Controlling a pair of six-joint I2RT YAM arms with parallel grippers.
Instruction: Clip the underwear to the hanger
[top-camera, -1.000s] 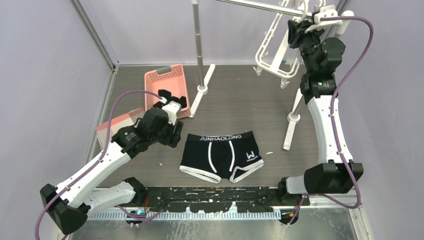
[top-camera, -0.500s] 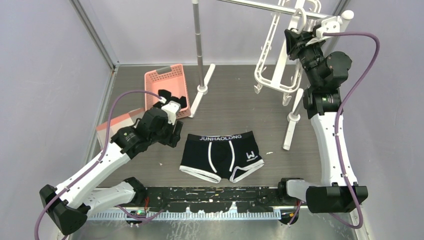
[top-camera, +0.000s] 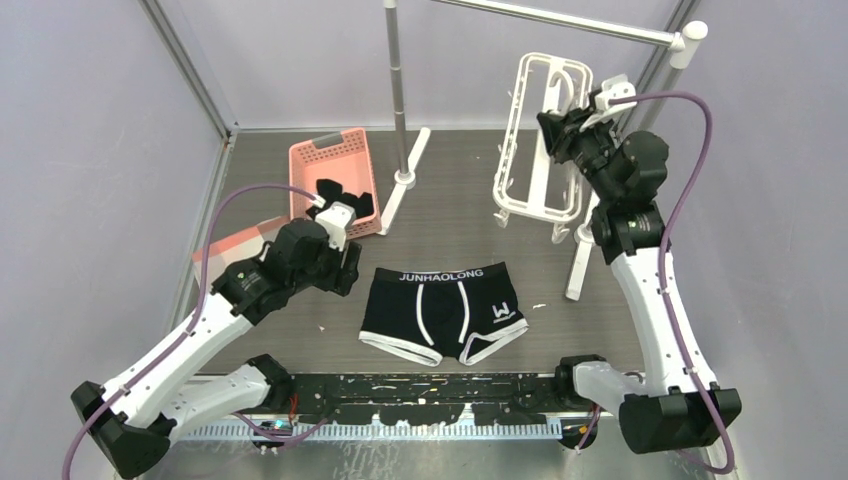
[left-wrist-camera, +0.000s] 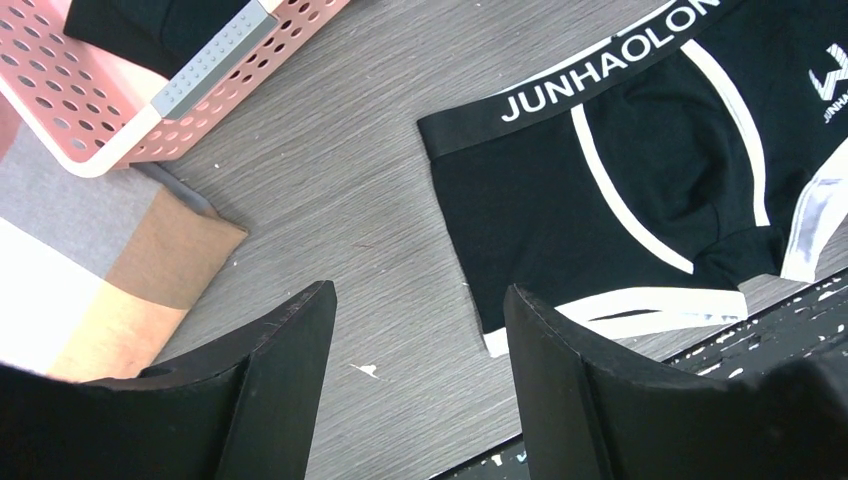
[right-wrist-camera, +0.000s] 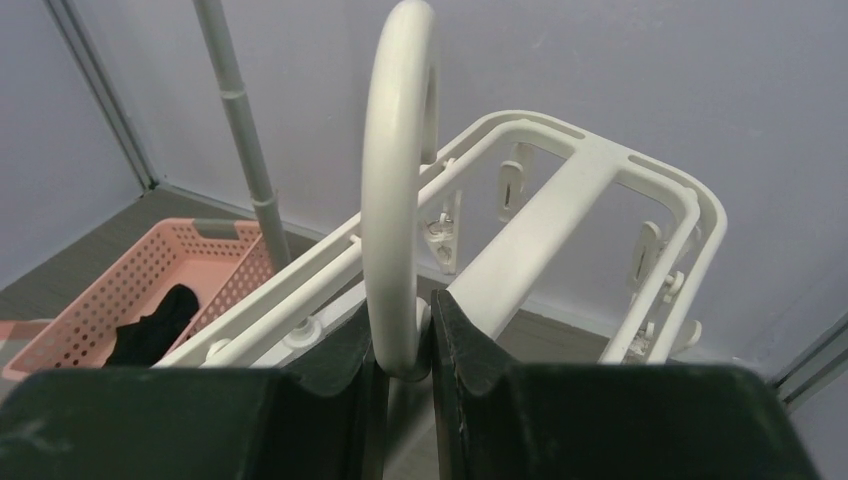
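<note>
I need to move my right gripper down toward the left in the top view next. I should release the hanger on the tabletop beyond the underwear's waistband (top-camera: 462, 234), because that part of the tabletop is empty.
The underwear (top-camera: 440, 312), black boxer briefs with white piping and JUNHAOLONG lettering, lies flat on the table's near middle; it also shows in the left wrist view (left-wrist-camera: 640, 190). My left gripper (top-camera: 350, 270) hovers open and empty just left of it, with bare table between the fingertips (left-wrist-camera: 418, 340). My right gripper (top-camera: 553, 130) is shut on the hook (right-wrist-camera: 400, 180) of the white hanger (top-camera: 535, 140), which it holds in the air at the back right, below the rail. The frame's clips (right-wrist-camera: 650, 250) show behind the hook.
A grey metal rail stand has a pole (top-camera: 397, 90), a top rail (top-camera: 560, 20) and feet (top-camera: 583, 240) on the table. A pink basket (top-camera: 335, 180) with a plain black garment (top-camera: 345, 195) stands at the back left, beside a folded cloth (left-wrist-camera: 90, 270).
My right gripper has brought the hanger off the rail, down and to the left. The left arm has shifted very slightly. The underwear has not moved.
</note>
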